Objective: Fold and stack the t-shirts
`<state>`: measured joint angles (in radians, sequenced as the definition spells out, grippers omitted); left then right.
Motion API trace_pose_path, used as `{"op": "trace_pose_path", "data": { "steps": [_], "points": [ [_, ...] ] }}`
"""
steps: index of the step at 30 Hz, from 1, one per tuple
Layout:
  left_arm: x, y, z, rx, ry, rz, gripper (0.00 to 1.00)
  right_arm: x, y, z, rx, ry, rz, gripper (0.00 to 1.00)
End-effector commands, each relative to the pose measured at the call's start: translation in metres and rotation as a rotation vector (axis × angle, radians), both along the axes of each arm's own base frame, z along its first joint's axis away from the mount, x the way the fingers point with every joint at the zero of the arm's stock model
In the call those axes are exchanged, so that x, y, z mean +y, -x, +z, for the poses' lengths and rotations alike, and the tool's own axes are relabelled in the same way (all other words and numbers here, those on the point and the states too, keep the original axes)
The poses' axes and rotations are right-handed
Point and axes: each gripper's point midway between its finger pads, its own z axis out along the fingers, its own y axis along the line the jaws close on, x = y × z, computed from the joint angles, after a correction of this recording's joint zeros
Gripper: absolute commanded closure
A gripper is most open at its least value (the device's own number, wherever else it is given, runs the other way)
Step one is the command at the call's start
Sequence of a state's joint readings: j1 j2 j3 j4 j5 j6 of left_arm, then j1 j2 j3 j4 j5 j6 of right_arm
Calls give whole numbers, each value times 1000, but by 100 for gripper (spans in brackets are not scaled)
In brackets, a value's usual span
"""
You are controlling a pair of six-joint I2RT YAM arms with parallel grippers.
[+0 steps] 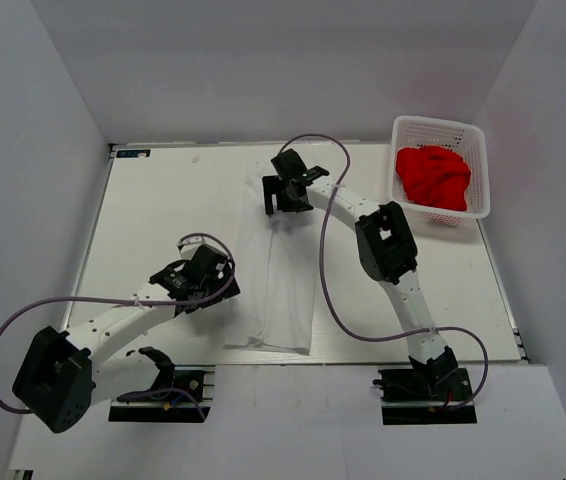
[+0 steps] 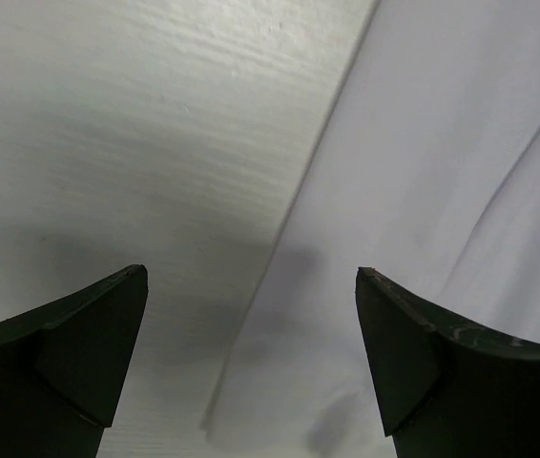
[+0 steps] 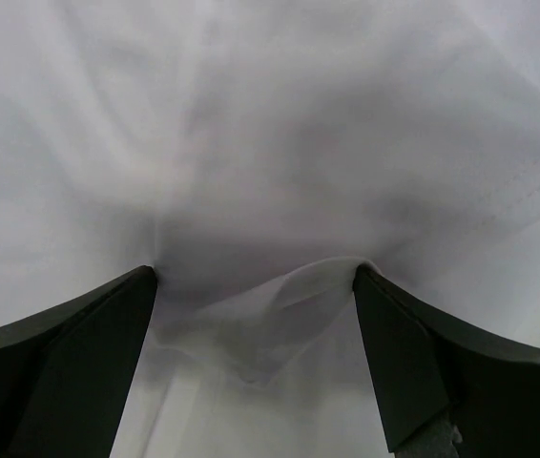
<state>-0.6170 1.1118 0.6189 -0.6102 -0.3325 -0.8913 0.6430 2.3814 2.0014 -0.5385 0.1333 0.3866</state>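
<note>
The side edge of the folded t-shirt is all that my left gripper's fingers straddle, so I will next move my left gripper back and down onto the t-shirt's near corner.
The white t-shirt (image 1: 283, 285) lies as a long folded strip down the middle of the table. My right gripper (image 1: 283, 204) is open and pressed down on its far end; in the right wrist view (image 3: 256, 272) a small ridge of white cloth (image 3: 280, 315) is bunched between the spread fingers. My left gripper (image 1: 219, 278) is open and empty at the strip's left edge; in the left wrist view (image 2: 251, 277) the shirt's edge (image 2: 423, 191) runs between the fingers over bare table. The red t-shirt (image 1: 433, 177) is crumpled in the basket.
The white lattice basket (image 1: 438, 122) stands at the far right corner of the table (image 1: 163, 200). White walls close in the table on the left, back and right. Purple cables loop from both arms.
</note>
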Motion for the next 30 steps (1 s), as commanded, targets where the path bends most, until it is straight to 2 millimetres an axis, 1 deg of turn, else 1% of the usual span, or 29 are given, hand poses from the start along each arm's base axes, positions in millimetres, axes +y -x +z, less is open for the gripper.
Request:
{"op": "trace_pose_path", "data": {
  "steps": [1, 2, 3, 4, 5, 6, 7, 8, 9, 10, 11, 12, 13, 14, 15, 16, 17, 18, 19, 20, 22, 23, 24, 25, 26, 27, 28, 29, 30],
  "points": [
    [-22, 17, -10, 65, 117, -94, 0, -17, -18, -34, 36, 59, -64, 10],
    [-25, 20, -15, 88, 112, -128, 0, -12, -36, -37, 13, 40, -67, 10],
    [-28, 23, -17, 109, 117, -150, 0, -9, -44, -36, 0, 19, -52, 10],
    [-35, 24, -15, 118, 131, -184, 0, -4, -47, -32, -8, 2, -18, 10],
    [-37, 22, -11, 107, 132, -193, 0, -3, -56, -22, -39, -13, -8, 10],
    [-39, 25, -14, 120, 124, -207, 0, 3, -63, -6, -83, -43, 9, 10],
    [-42, 28, -14, 129, 131, -234, 0, 4, -71, 6, -133, -47, 36, 10],
    [-45, 26, -13, 122, 143, -250, 0, 5, -75, 34, -186, -66, 50, 10],
    [-47, 29, -15, 130, 159, -261, 0, 6, -73, 53, -235, -70, 86, 10],
    [-50, 29, -14, 126, 166, -278, 0, 4, -71, 88, -289, -90, 94, 10],
    [-50, 32, -17, 126, 177, -285, 0, 6, -68, 102, -319, -104, 113, 10],
    [-52, 32, -16, 121, 189, -290, 0, 4, -53, 139, -365, -127, 151, 10],
    [-52, 34, -17, 117, 194, -309, 0, 4, -43, 135, -357, -141, 172, 10],
    [-53, 34, -14, 108, 199, -311, 0, 7, -33, 142, -355, -166, 201, 10],
    [-49, 35, -18, 111, 184, -302, 0, -1, -23, 127, -319, -151, 196, 10],
    [-45, 37, -20, 121, 166, -293, 0, -8, -7, 148, -333, -179, 181, 10],
    [-44, 39, -21, 121, 172, -284, 0, -5, 5, 149, -314, -207, 211, 10],
    [-41, 40, -23, 129, 164, -267, 0, -14, 22, 146, -284, -214, 190, 10],
    [-37, 46, -28, 155, 155, -255, 0, -21, 39, 140, -265, -213, 186, 10],
    [-36, 45, -28, 152, 152, -242, 0, -27, 56, 119, -215, -201, 190, 10],
    [-29, 51, -35, 172, 141, -216, 0, -41, 96, 103, -146, -222, 166, 10],
    [-29, 51, -35, 172, 141, -216, 3, -40, 110, 113, -132, -268, 163, 10],
    [-28, 56, -41, 195, 138, -219, 5, -53, 138, 79, -30, -250, 126, 10],
    [-31, 51, -39, 173, 151, -222, 8, -52, 153, 96, -44, -285, 133, 10],
    [-31, 55, -44, 193, 151, -225, 15, -55, 167, 89, 3, -285, 129, 10],
    [-31, 59, -48, 204, 156, -230, 19, -56, 180, 84, 52, -303, 95, 10],
    [-33, 59, -50, 211, 162, -234, 23, -63, 209, 66, 129, -298, 117, 10],
    [-33, 65, -54, 237, 167, -241, 30, -62, 222, 66, 146, -305, 127, 10],
    [-33, 67, -56, 253, 167, -243, 34, -66, 239, 55, 205, -302, 107, 10]
  ]
}}
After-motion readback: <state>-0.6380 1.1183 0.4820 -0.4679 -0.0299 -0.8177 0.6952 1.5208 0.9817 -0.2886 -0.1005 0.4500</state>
